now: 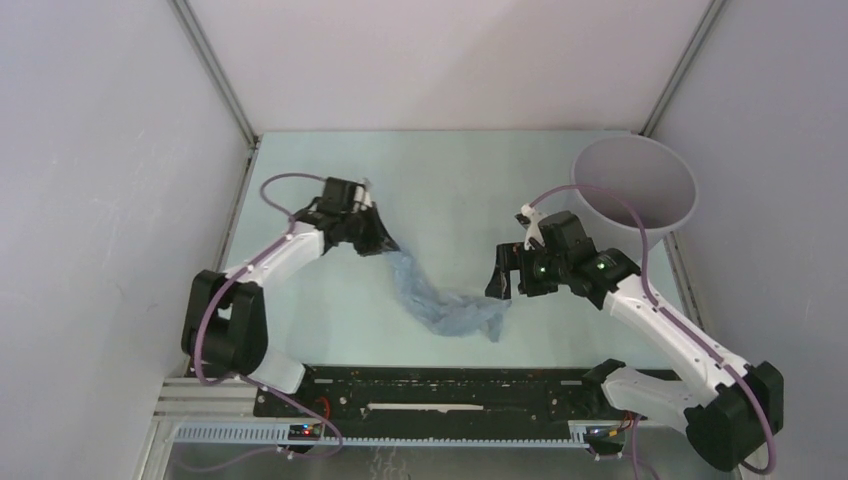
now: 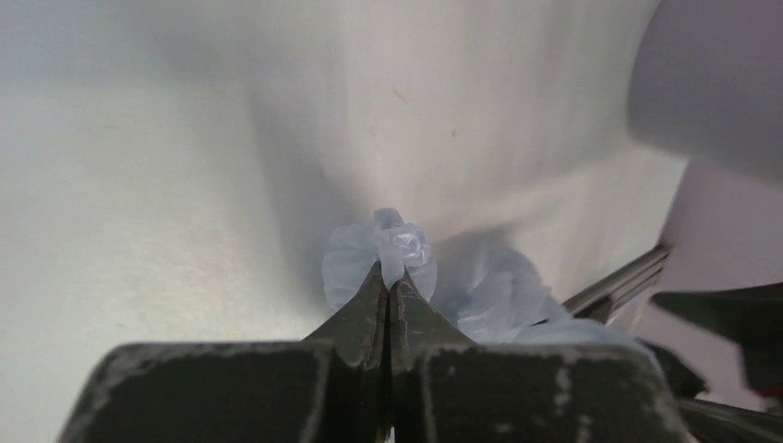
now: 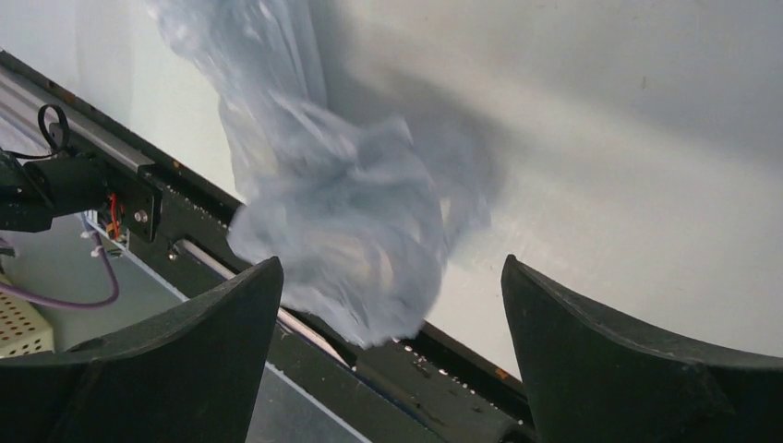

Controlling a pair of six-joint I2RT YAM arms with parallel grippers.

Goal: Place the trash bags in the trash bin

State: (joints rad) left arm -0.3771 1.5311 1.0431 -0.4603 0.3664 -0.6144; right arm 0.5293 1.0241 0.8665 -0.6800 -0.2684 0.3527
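My right gripper needs to move outward and turn so that its open fingers come around the bag's loose end (image 1: 492, 314) (image 3: 381, 277), which still hangs untouched ahead of them.
The pale-blue trash bag (image 1: 440, 300) hangs bunched in a rope from my left gripper (image 1: 382, 245) down towards the table's near middle. My left gripper (image 2: 389, 274) is shut on one end of the bag (image 2: 397, 249), which bulges past the fingertips. My right gripper (image 1: 505, 282) is open beside the bag's lower bunch. In the right wrist view the bag (image 3: 342, 203) hangs ahead of the spread fingers (image 3: 392, 295), blurred, not touched. The grey trash bin (image 1: 634, 185) stands at the far right, empty as far as I can see.
The black rail (image 1: 440, 390) with the arm bases runs along the near edge. White walls close the left, back and right sides. The bin's side also shows in the left wrist view (image 2: 716, 83).
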